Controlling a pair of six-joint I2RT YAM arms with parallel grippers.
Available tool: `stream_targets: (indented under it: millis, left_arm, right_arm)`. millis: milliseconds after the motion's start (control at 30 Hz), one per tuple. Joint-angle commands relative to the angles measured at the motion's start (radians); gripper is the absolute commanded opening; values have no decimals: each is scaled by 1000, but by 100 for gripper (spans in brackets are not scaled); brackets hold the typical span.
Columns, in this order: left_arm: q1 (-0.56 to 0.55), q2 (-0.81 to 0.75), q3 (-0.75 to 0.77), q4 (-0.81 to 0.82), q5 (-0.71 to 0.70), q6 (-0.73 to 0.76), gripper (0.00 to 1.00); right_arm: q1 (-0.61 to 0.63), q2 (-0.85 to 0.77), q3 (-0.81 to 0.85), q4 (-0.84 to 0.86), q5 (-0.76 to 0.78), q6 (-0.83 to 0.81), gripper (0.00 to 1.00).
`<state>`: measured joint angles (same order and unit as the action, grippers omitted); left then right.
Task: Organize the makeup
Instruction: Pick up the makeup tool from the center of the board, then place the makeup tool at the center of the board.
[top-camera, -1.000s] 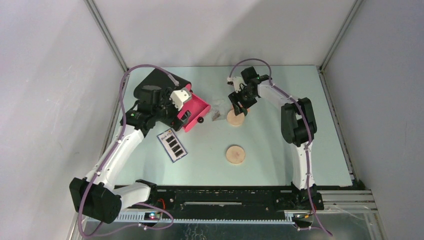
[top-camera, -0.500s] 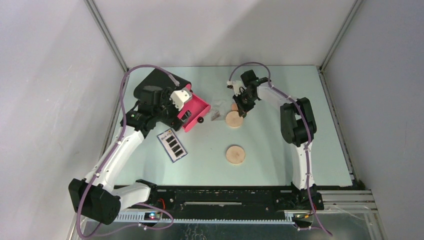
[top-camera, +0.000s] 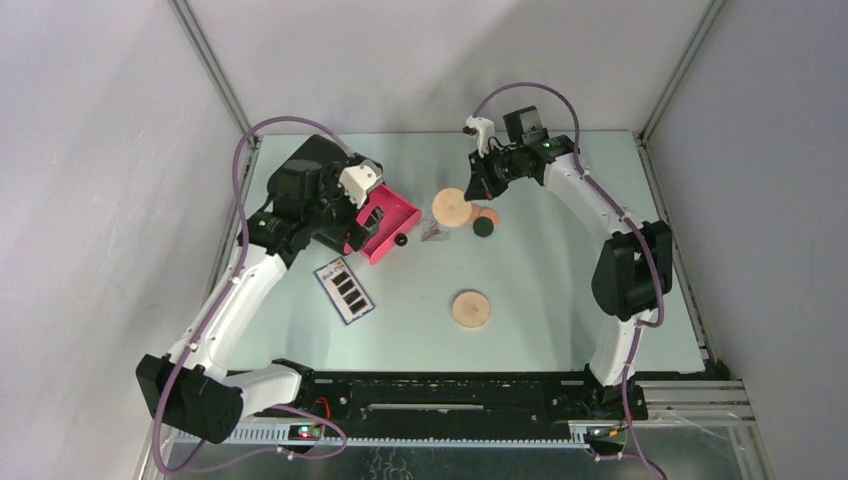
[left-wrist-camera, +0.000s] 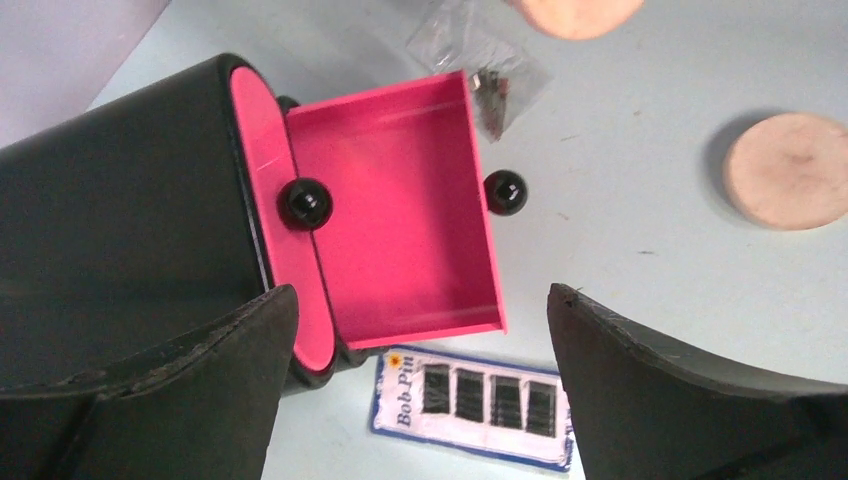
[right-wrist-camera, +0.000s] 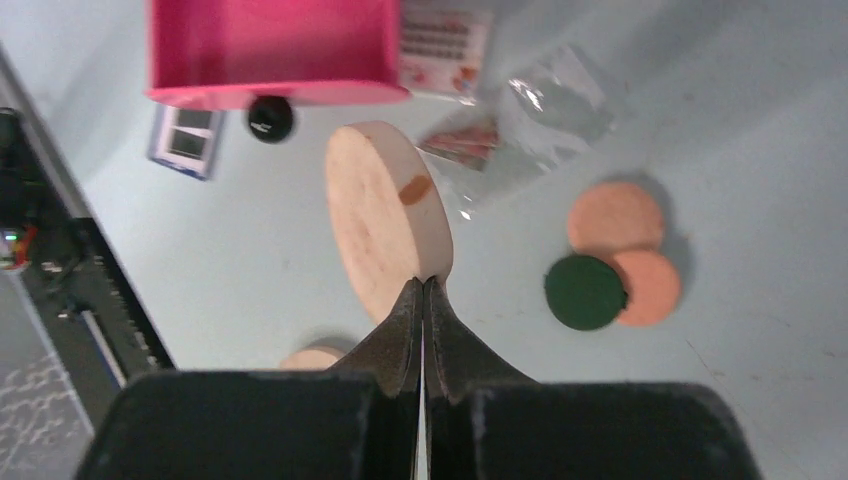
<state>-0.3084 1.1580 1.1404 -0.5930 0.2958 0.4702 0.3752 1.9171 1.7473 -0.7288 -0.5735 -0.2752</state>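
Observation:
My left gripper next crosses past the pink drawer (top-camera: 385, 225) to the right in the top view, then onto the part of the tan disc's rim my right gripper leaves free.
My right gripper (right-wrist-camera: 424, 285) is shut on the rim of a tan round disc (right-wrist-camera: 385, 215), which hangs tilted above the table (top-camera: 560, 290); in the top view this tan disc (top-camera: 452, 208) is just right of the open pink drawer (top-camera: 385, 225). Two peach rounds (right-wrist-camera: 615, 215) and a dark-green round (right-wrist-camera: 585, 292) lie together on the table. A second tan disc (top-camera: 470, 309) lies nearer the front. The clear packet (top-camera: 435, 225) lies by the drawer. My left gripper (left-wrist-camera: 420, 300) stands open above the drawer (left-wrist-camera: 400, 200) and the black-panned card (left-wrist-camera: 470, 405), holding nothing.
The black box (top-camera: 315, 170) stands at the back left, its pink drawer pulled out towards the middle with a black knob (left-wrist-camera: 505, 192) on its front. Grey walls enclose the table on three sides.
My right gripper shut on the tan disc and lifted it up and to the left, uncovering the peach and green rounds. The left arm has barely moved.

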Motion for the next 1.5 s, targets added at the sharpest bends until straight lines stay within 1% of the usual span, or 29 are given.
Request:
stream_targets:
  millis: [0, 133, 267, 433, 600, 633, 700, 800, 833, 867, 967, 1033, 1100, 1133, 1200, 1267, 1300, 1367, 1467]
  left_arm:
    - [-8, 30, 78, 28, 126, -74, 99]
    - [-23, 89, 120, 40, 220, -144, 100]
    - [-29, 158, 163, 92, 287, -260, 100]
    - [-31, 262, 239, 115, 365, -363, 100]
    - [-35, 355, 289, 119, 422, -414, 99]
    - [-37, 370, 295, 119, 438, -423, 96]
    - [-37, 394, 301, 119, 463, -435, 87]
    - [-37, 415, 300, 116, 494, -441, 69]
    - [-37, 417, 300, 113, 501, -437, 65]
    - [-37, 420, 300, 108, 506, -429, 55]
    - [-31, 407, 302, 81, 498, -395, 31]
    - [-24, 393, 300, 59, 479, -364, 18]
    - [-14, 376, 298, 29, 438, -329, 4]
    - [-11, 363, 296, 13, 401, -308, 1]
    - [-10, 326, 271, -2, 297, -253, 0]
    - [-9, 275, 220, 19, 150, -195, 0]
    - [-9, 249, 193, 32, 99, -165, 0]
    - [-9, 207, 145, 53, 12, -108, 0]
    - [-13, 174, 108, 53, -86, -41, 0]
  right_arm:
    - [-2, -61, 10, 50, -167, 82, 0]
    - [3, -92, 16, 79, -252, 140, 0]
    - [18, -115, 17, 102, -310, 177, 0]
    - [44, -133, 11, 111, -330, 191, 0]
    - [57, -148, 0, 124, -347, 201, 0]
    - [58, -151, -3, 129, -348, 202, 0]
    - [62, -154, -8, 132, -351, 204, 0]
    - [62, -155, -14, 133, -346, 201, 0]
    - [61, -153, -17, 132, -345, 200, 0]
    - [61, -151, -19, 133, -343, 198, 0]
    - [60, -144, -24, 130, -332, 188, 0]
    - [61, -140, -25, 122, -321, 176, 8]
    - [59, -140, -28, 117, -307, 164, 24]
    - [60, -140, -27, 111, -296, 154, 32]
    - [57, -142, -29, 98, -273, 133, 42]
    - [52, -146, -35, 90, -253, 115, 47]
    - [49, -148, -40, 88, -246, 109, 49]
    - [47, -148, -46, 82, -229, 96, 53]
    - [48, -147, -52, 74, -206, 76, 54]
